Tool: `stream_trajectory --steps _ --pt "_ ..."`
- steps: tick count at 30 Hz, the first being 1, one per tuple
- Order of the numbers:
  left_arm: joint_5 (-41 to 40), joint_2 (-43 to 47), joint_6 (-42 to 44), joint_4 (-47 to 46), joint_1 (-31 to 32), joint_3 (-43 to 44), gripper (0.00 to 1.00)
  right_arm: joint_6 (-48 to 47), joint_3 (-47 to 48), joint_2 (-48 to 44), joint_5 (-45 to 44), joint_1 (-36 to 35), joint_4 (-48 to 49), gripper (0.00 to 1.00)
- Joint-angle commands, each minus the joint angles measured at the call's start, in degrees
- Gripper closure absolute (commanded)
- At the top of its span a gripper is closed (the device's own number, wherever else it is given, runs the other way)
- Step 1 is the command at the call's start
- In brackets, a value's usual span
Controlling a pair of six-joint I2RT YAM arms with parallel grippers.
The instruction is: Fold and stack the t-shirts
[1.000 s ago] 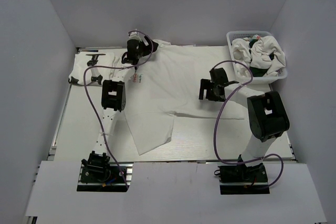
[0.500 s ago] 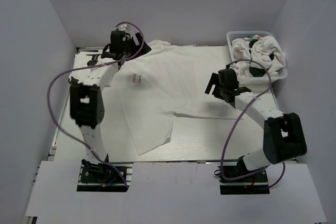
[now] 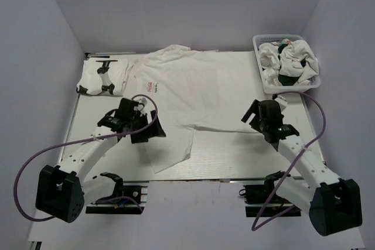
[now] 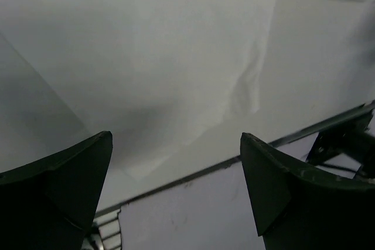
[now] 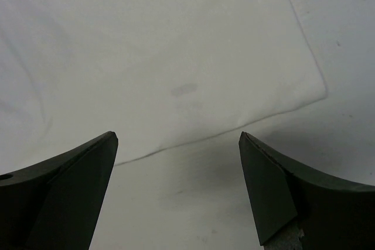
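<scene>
My left gripper moves back and down toward the table's front edge next, onto the shirt's near corner [image 3: 156, 171] [image 4: 138, 177], since its open fingers still hover short of it.
A white t-shirt [image 3: 202, 89] lies spread on the table, with a small red print [image 3: 152, 86] near its left side. Its lower left part [image 3: 171, 144] reaches toward the front edge. It also shows in the left wrist view [image 4: 146, 51] and the right wrist view [image 5: 164, 51]. A folded white t-shirt [image 3: 99, 78] with a dark print lies at the back left. My left gripper [image 3: 154, 130] is open and empty above the spread shirt's lower left part. My right gripper [image 3: 249, 113] is open and empty over the shirt's right hem [image 5: 222, 133].
A white lattice basket [image 3: 258, 45] at the back right holds crumpled white shirts [image 3: 290, 57] with dark green print. Bare table [image 3: 234, 150] lies in front of the shirt. The table's front edge [image 4: 234, 162] shows below the left gripper. Grey walls enclose the table.
My left arm has swung from the shirt's far left corner back to the near left, low over the table. My right arm has drawn back toward the near right. The shirt lies much as before.
</scene>
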State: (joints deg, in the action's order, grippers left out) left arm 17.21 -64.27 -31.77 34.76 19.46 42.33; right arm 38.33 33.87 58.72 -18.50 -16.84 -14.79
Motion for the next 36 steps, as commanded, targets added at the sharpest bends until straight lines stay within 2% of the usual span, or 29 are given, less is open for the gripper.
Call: stream_trajectory --steps 1,3,10,17,22,28,29,32,33,36 --pt "1.3 2.8 -0.8 10.3 3.3 -1.4 0.00 2.1 -2.5 -5.5 -1.3 0.3 -4.3 0.10" --pt "-1.7 0.9 -2.0 13.7 5.2 -3.1 0.00 3.4 -5.0 -8.7 -2.5 0.6 -4.4 0.10" --pt "-7.8 -8.8 -10.1 13.7 13.7 -3.1 0.00 4.1 -6.3 -12.7 -5.2 0.5 -5.5 0.10" --pt "-11.5 -17.1 -16.4 12.6 20.9 -1.0 0.00 4.1 -5.5 -9.1 -10.8 1.1 -7.4 0.10" --pt "-12.8 -18.4 -19.9 8.9 22.1 -4.2 0.06 5.2 -5.2 -4.9 -11.6 2.2 -7.8 0.10" --pt "-19.3 -19.0 -21.1 4.6 22.1 -4.6 0.38 3.1 -5.1 -2.7 -9.0 3.9 -5.8 0.10" --pt "-17.1 -19.5 -21.1 1.2 21.5 -5.3 0.53 2.5 -5.0 -1.9 -8.7 4.4 -5.7 0.10" --pt "-15.7 -20.1 -21.1 0.6 21.5 -5.3 0.73 2.0 -4.3 0.0 -9.0 5.6 -6.0 0.10" --pt "-15.7 -21.0 -21.1 1.4 22.1 -4.7 1.00 2.0 -4.2 1.1 -8.7 6.5 -6.0 0.10" --pt "-16.4 -21.5 -20.4 4.4 22.1 -4.1 1.00 1.3 -3.6 3.9 -6.3 7.6 -4.7 0.10"
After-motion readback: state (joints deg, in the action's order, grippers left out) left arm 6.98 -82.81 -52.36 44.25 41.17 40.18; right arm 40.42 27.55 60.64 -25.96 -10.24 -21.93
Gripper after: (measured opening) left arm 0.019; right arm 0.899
